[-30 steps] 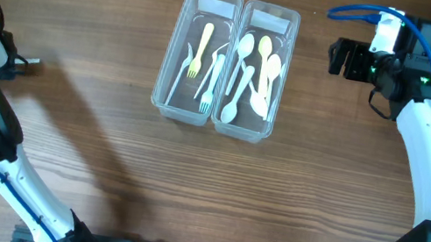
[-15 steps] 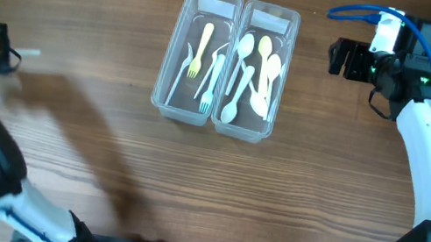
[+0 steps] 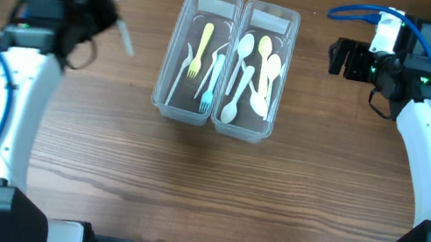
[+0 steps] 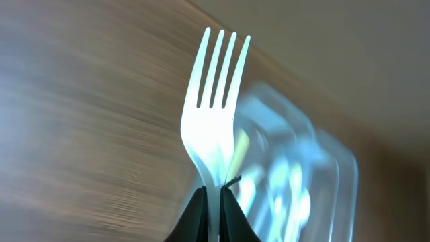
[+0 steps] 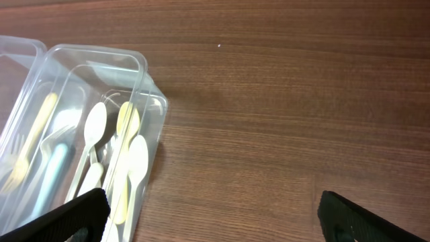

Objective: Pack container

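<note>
My left gripper will next move the fork to the right in the overhead view, over the open top of the fork container, and let go of the fork.
Two clear plastic containers stand side by side at the table's middle back. The left one [image 3: 197, 55] holds forks, the right one [image 3: 256, 71] holds spoons. My left gripper [image 3: 114, 21] is shut on a white plastic fork [image 4: 213, 101] by its handle, tines pointing away, to the left of the containers and blurred with motion. In the left wrist view the containers [image 4: 289, 168] show blurred behind the fork. My right gripper [image 3: 334, 57] is open and empty, to the right of the spoon container [image 5: 101, 141].
The wooden table [image 3: 272, 202] spreads all around the containers. A blue cable [image 3: 354, 14] loops above the right arm at the back right.
My left arm has swung fast from the far left edge toward the containers, carrying the white fork. The right arm has not moved.
</note>
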You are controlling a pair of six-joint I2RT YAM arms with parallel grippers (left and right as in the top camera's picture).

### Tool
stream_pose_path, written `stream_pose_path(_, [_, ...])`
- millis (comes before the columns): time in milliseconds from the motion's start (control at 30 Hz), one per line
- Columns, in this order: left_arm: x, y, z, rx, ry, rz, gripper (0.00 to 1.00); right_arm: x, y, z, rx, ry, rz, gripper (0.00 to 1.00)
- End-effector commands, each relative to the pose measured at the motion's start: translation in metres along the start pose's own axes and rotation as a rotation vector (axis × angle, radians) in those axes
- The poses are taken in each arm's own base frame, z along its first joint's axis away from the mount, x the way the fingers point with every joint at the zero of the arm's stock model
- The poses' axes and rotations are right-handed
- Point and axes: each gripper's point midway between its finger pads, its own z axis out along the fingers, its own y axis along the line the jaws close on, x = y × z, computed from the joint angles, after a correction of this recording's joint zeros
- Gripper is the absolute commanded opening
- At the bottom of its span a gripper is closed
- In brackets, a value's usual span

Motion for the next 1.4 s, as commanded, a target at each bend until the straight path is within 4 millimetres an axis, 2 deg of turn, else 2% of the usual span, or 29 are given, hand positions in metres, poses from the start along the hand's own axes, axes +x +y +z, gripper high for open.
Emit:
stream_pose_path(0, [0.046, -0.063, 0.002, 0.146, 0.082, 0.444, 0.04, -0.004, -0.001, -0.004, 0.009, -0.015, -0.014, 1.00])
stream_pose_path(67, [0.065, -0.083, 0.005, 0.172, 0.101, 0.566, 0.04, -0.004, -0.001, -0.004, 0.009, -0.015, -0.014, 1.00])
stream_pose_path(200, [0.088, -0.097, 0.019, 0.129, 0.122, 0.635, 0.04, -0.004, -0.001, -0.004, 0.009, -0.015, -0.014, 1.00])
stream_pose_path(267, [0.099, -0.098, 0.029, 0.130, 0.153, 0.645, 0.04, -0.004, -0.001, -0.004, 0.009, -0.015, -0.014, 1.00])
stream_pose_path(467, [0.116, -0.083, 0.067, 0.100, 0.224, 0.634, 0.04, -0.004, -0.001, -0.004, 0.009, -0.015, -0.014, 1.00])
stream_pose_path(500, [0.118, -0.082, 0.071, 0.098, 0.228, 0.633, 0.14, -0.004, -0.001, -0.004, 0.009, -0.015, -0.014, 1.00])
stream_pose_path(533, [0.118, -0.082, 0.074, 0.098, 0.228, 0.633, 0.42, -0.004, -0.001, -0.004, 0.009, -0.015, -0.014, 1.00])
stream_pose_path(567, [0.117, -0.083, 0.074, 0.100, 0.224, 0.631, 0.61, -0.004, -0.001, -0.004, 0.009, -0.015, -0.014, 1.00])
stream_pose_path(600, [0.116, -0.084, 0.074, 0.103, 0.218, 0.631, 0.65, -0.004, -0.001, -0.004, 0.009, -0.016, -0.014, 1.00])
stream_pose_path(667, [0.109, -0.094, 0.071, 0.138, 0.184, 0.633, 0.80, -0.004, -0.001, -0.004, 0.009, -0.015, -0.014, 1.00])
stream_pose_path(733, [0.097, -0.106, 0.062, 0.166, 0.124, 0.640, 0.86, -0.004, -0.001, -0.004, 0.009, -0.015, -0.014, 1.00])
stream_pose_path(767, [0.083, -0.115, 0.050, 0.185, 0.064, 0.644, 0.97, -0.004, -0.001, -0.004, 0.009, -0.015, -0.014, 1.00])
stream_pose_path(867, [0.041, -0.120, 0.019, 0.140, -0.103, 0.637, 0.99, -0.004, -0.001, -0.004, 0.009, -0.015, -0.014, 1.00])
stream_pose_path(933, [0.011, -0.105, 0.001, 0.034, -0.207, 0.610, 1.00, -0.004, -0.001, -0.004, 0.009, -0.015, -0.014, 1.00])
stream_pose_path(1000, [-0.020, -0.077, -0.016, -0.118, -0.305, 0.530, 0.99, -0.004, -0.001, -0.004, 0.009, -0.015, -0.014, 1.00])
stream_pose_path(1067, [-0.040, -0.049, -0.025, -0.244, -0.360, 0.485, 1.00, -0.004, -0.001, -0.004, 0.009, -0.015, -0.014, 1.00])
stream_pose_path(1267, [-0.056, 0.005, -0.031, -0.375, -0.336, 0.422, 1.00, -0.004, -0.001, -0.004, 0.009, -0.015, -0.014, 1.00])
stream_pose_path(1367, [-0.053, 0.016, -0.031, -0.400, -0.308, 0.414, 1.00, -0.004, -0.001, -0.004, 0.009, -0.015, -0.014, 1.00])
